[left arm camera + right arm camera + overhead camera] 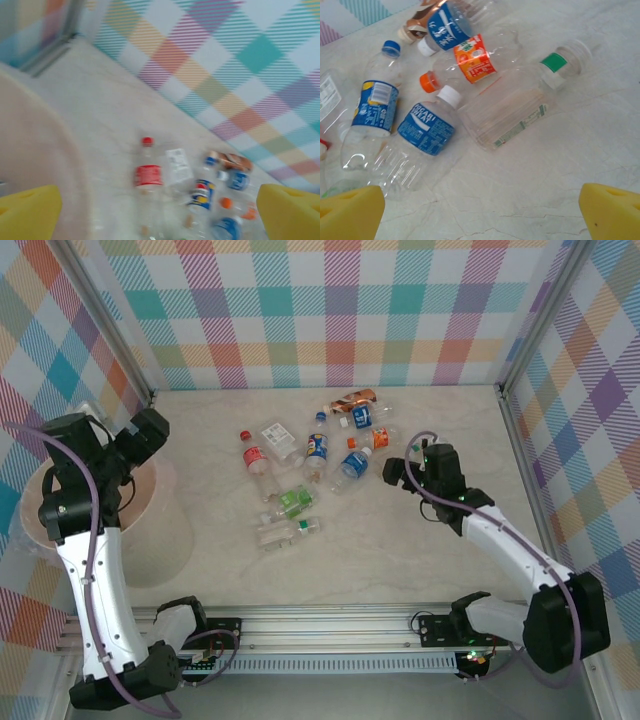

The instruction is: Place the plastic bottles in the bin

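My right gripper needs to move outward and down next. It should turn so its open fingers go on both sides of the clear bottle's broad body [506, 109], because that body is at an angle to them.
Several plastic bottles lie in a loose group mid-table: a red-labelled one [254, 453], a green-labelled one [292, 501] and a blue-labelled one [352, 464]. The bin [155, 540] stands at the left, pale and translucent. My left gripper [152, 428] hangs open over the bin's far rim [50, 150], nothing between its yellow pads [27, 212]. My right gripper [400, 468] is open just right of the bottles, above bare table. In its wrist view lie a blue-labelled bottle [425, 129], an orange-labelled one [472, 59] and a flat clear one [515, 112].
Checked walls close the table at the back and both sides, with metal posts at the far corners [505, 390]. The arm rail [330, 625] runs along the near edge. Bare table [400, 560] lies between the bottles and the rail.
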Robot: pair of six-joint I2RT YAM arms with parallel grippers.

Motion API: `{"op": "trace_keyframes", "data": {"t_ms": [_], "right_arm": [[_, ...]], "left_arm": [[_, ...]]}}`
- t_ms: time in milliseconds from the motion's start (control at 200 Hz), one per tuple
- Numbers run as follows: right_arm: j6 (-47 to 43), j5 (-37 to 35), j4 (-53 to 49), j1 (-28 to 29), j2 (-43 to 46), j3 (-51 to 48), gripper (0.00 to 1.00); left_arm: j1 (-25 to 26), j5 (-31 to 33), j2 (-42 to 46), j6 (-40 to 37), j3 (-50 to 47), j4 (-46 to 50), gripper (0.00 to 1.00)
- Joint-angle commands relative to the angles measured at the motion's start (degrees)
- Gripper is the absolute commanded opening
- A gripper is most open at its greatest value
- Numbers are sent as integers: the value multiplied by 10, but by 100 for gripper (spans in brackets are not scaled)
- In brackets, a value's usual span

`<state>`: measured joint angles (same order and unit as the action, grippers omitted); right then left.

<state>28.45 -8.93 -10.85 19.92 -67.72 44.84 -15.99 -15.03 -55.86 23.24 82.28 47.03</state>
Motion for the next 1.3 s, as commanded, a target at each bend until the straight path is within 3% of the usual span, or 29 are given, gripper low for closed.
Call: {"op": "trace_keyframes", "data": {"t_ms": [0, 140, 335, 560, 785, 1070, 1195, 1295], "right_arm": [[61, 29, -48, -18, -29, 29, 100], [77, 40, -71, -26, -88, 73, 100], [145, 17, -111, -26, -175, 139, 100], [195, 2, -176, -24, -288, 247, 100], [199, -47, -231, -11, -391, 347, 98], [199, -46, -271, 3, -505, 453, 93], [214, -48, -264, 4, -514, 440, 90], [221, -57, -248, 4, -502, 410, 83]], "left_arm": [[20, -125, 24, 39, -22, -81, 100], [57, -207, 34, 89, -68, -169, 100], [133, -197, 34, 96, -104, -215, 100], [181, -152, 7, 63, -108, -206, 100], [195, -117, -16, 34, -106, -187, 100], [197, -80, -38, -12, -94, -146, 100], [197, -84, -42, -11, -98, -149, 100], [198, -84, -46, -11, -98, -147, 100]]}}
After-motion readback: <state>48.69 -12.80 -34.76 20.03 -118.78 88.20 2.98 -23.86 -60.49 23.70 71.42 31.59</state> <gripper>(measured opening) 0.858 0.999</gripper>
